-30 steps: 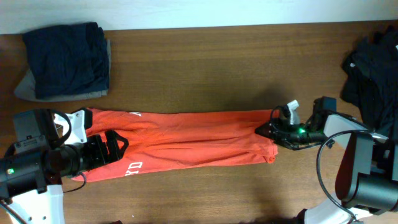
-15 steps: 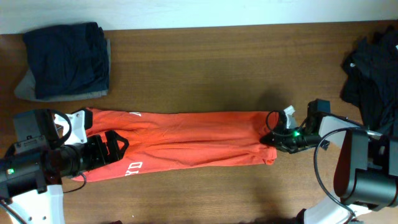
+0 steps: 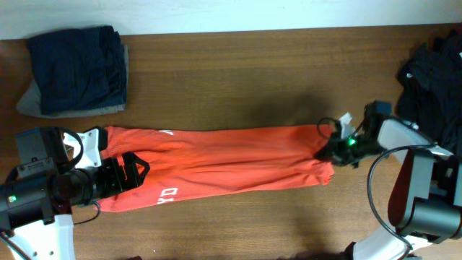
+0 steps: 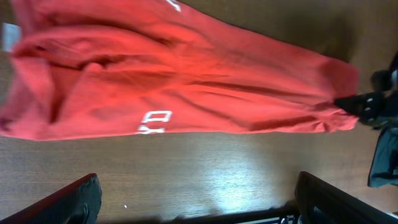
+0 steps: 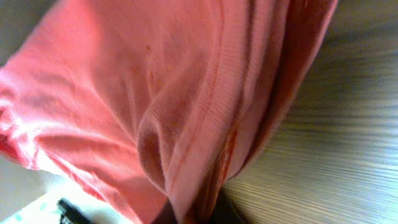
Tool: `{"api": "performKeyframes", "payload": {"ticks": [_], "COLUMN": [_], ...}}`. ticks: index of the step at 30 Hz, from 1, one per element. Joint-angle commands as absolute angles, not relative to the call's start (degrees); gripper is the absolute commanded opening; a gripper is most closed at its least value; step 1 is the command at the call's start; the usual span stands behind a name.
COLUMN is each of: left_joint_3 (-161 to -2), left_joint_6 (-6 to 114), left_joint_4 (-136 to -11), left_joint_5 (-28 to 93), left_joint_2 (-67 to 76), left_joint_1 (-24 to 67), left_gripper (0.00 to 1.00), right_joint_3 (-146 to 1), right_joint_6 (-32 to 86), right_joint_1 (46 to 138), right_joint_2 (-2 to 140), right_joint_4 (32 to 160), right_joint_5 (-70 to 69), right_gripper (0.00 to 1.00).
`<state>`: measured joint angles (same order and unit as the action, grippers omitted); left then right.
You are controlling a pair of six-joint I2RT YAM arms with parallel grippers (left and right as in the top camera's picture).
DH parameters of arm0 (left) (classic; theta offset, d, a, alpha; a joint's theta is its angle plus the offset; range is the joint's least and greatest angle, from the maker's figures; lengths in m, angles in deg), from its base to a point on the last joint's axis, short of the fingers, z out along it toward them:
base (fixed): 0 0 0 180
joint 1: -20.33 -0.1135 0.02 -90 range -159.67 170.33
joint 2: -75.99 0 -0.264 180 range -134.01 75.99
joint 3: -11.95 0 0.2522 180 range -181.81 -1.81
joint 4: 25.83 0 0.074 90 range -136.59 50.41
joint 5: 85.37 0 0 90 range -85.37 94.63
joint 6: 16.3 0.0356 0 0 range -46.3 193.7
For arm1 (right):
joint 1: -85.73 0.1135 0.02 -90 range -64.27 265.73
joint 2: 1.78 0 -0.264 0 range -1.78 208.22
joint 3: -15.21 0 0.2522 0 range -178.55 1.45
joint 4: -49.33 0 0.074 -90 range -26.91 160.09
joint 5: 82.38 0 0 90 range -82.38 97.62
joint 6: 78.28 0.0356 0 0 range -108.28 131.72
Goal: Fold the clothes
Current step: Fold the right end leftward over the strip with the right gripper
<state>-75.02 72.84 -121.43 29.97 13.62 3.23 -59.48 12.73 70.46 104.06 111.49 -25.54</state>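
Observation:
The held end of the T-shirt needs to be carried toward the lettering (image 3: 168,193) first by my right gripper, so that my right gripper can release it over the T-shirt's middle.
The orange-red T-shirt (image 3: 231,159) lies as a long strip across the wooden table (image 3: 231,79), with white lettering (image 3: 168,193) near its left end. My right gripper (image 3: 333,148) is shut on the strip's right end. In the right wrist view the bunched fabric (image 5: 186,124) runs down into my gripper (image 5: 199,214), whose fingers it hides. My left gripper (image 3: 135,172) hovers open over the shirt's left end. In the left wrist view its fingers (image 4: 74,200) stand wide apart over bare wood, with the shirt (image 4: 186,81) beyond them.
A folded stack of navy and grey clothes (image 3: 76,68) sits at the back left corner. A loose heap of black garments (image 3: 433,87) lies at the right edge, close behind my right arm.
My right gripper has shut on the shirt's right end and drawn it to the right, so the whole strip has slid that way. The left arm has not moved.

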Motion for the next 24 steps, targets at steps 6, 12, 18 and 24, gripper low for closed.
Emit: {"api": "performKeyframes", "payload": {"ticks": [6, 12, 18, 24], "left_joint_3": [-74.8, -74.8, -74.8, -74.8], "left_joint_6": [73.1, 73.1, 73.1, 73.1], "left_joint_4": [-121.3, -121.2, -121.2, -121.3], "left_joint_5": [30.8, 30.8, 30.8, 30.8], "left_joint_2": [13.7, 13.7, 13.7, 13.7], "left_joint_1": [3.4, 3.4, 3.4, 3.4], "left_gripper": [0.99, 0.99, 0.99, 0.99], "right_joint_3": [-72.9, -74.1, -74.1, -74.1], "right_joint_6": [12.8, 12.9, 12.9, 15.8], "right_joint_1": [70.1, 73.5, 81.4, 90.4], "right_joint_2": [102.2, 99.6, 99.5, 99.5], "right_joint_4": [122.3, 124.2, 124.8, 124.0], "right_joint_5": [-12.6, -9.0, -5.1, -4.1], "right_gripper": [0.04, 0.04, 0.04, 0.04]}}
